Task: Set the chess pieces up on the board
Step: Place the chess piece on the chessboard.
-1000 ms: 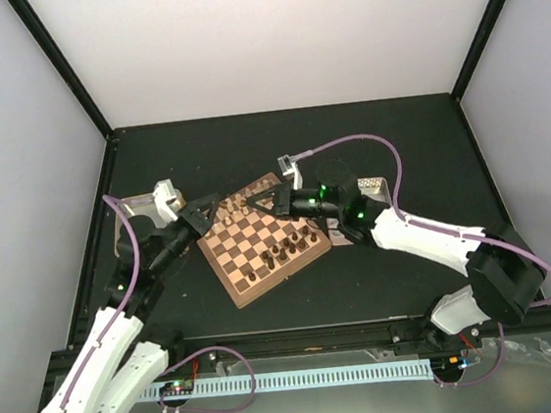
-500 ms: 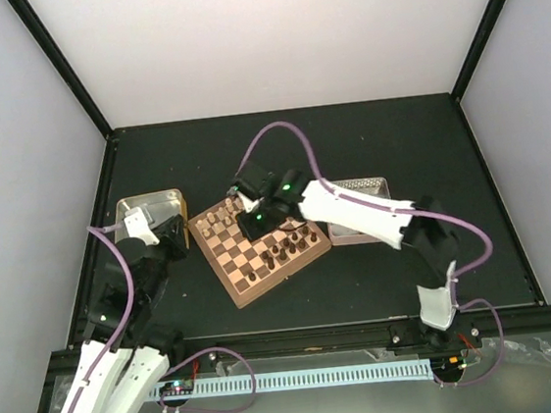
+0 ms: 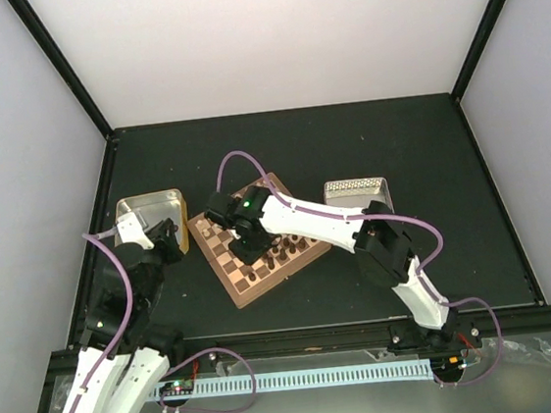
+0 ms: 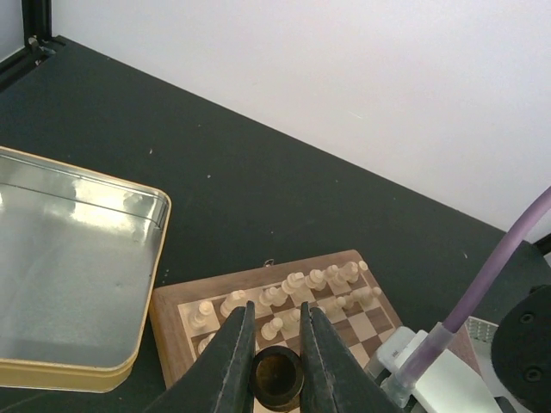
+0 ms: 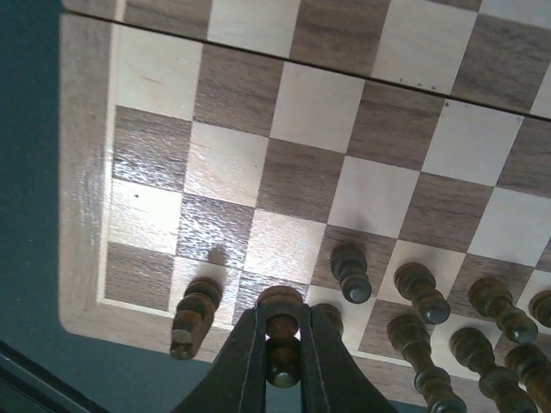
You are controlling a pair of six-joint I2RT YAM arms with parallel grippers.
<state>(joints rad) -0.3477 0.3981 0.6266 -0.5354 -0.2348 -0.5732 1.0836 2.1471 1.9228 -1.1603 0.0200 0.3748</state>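
I should lower my right gripper onto the empty cream square [image 5: 285, 245] next to the nearest standing pawn and let go of the dark piece, because that square is below the gripper.
The board [image 3: 225, 271] lies mid-table, turned at an angle. Cream pieces [image 3: 209, 228] stand along its far-left side and dark pieces [image 3: 285, 253] along its near-right side. My right gripper [image 3: 243, 239] reaches over the board and is shut on a dark piece [image 5: 282, 344], held above a near edge square of the board [image 5: 310, 103]. Other dark pieces [image 5: 422, 292] stand beside it. My left gripper [image 3: 164, 228] hangs left of the board, shut on a dark piece [image 4: 277, 377] seen end-on. Cream pieces [image 4: 314, 280] and the board's rim [image 4: 215, 288] lie beyond it.
A gold-sided tin [image 3: 147, 202] sits left of the board and looks empty in the left wrist view [image 4: 69, 275]. A silver tin [image 3: 357, 188] stands right of the board. The right arm's purple cable loops over the board's far side.
My right arm swung left across the board, and its gripper moved to the near-left part. My left arm drew back off the board toward the gold tin.
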